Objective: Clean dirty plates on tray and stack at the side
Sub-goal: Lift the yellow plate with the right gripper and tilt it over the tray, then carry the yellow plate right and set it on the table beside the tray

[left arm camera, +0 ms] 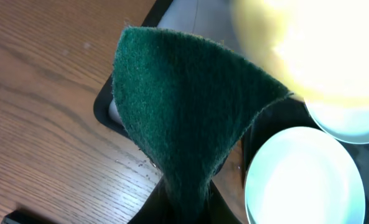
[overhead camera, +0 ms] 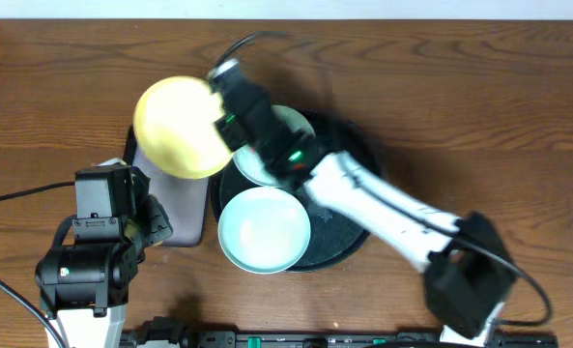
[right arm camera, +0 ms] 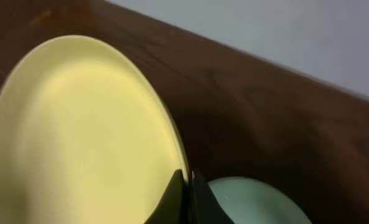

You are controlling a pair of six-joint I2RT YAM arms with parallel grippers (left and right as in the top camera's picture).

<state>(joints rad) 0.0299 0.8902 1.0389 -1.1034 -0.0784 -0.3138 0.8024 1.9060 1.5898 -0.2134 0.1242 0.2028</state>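
Observation:
Next, my right gripper should swing right in the overhead view, across the round tray, and lower the plate onto the empty table beside it to release.
My right gripper [overhead camera: 224, 114] [right arm camera: 188, 180] is shut on the rim of the pale yellow plate [overhead camera: 178, 126] [right arm camera: 78, 130], holding it in the air over the small rectangular tray [overhead camera: 182, 215]. Two mint-green plates lie on the round black tray [overhead camera: 356, 232]: one [overhead camera: 264, 229] [left arm camera: 302, 177] at its front left, the other [overhead camera: 284, 155] [right arm camera: 252, 200] partly hidden under the right arm. My left gripper [overhead camera: 149, 220] [left arm camera: 185, 202] is shut on a dark green scouring pad [left arm camera: 184, 106], which stands up in front of its camera.
The rectangular black tray [left arm camera: 106, 112] with a whitish inside lies left of the round tray, under the yellow plate. Bare wooden table [overhead camera: 479, 106] spreads to the right and the back. Cables run along the left edge.

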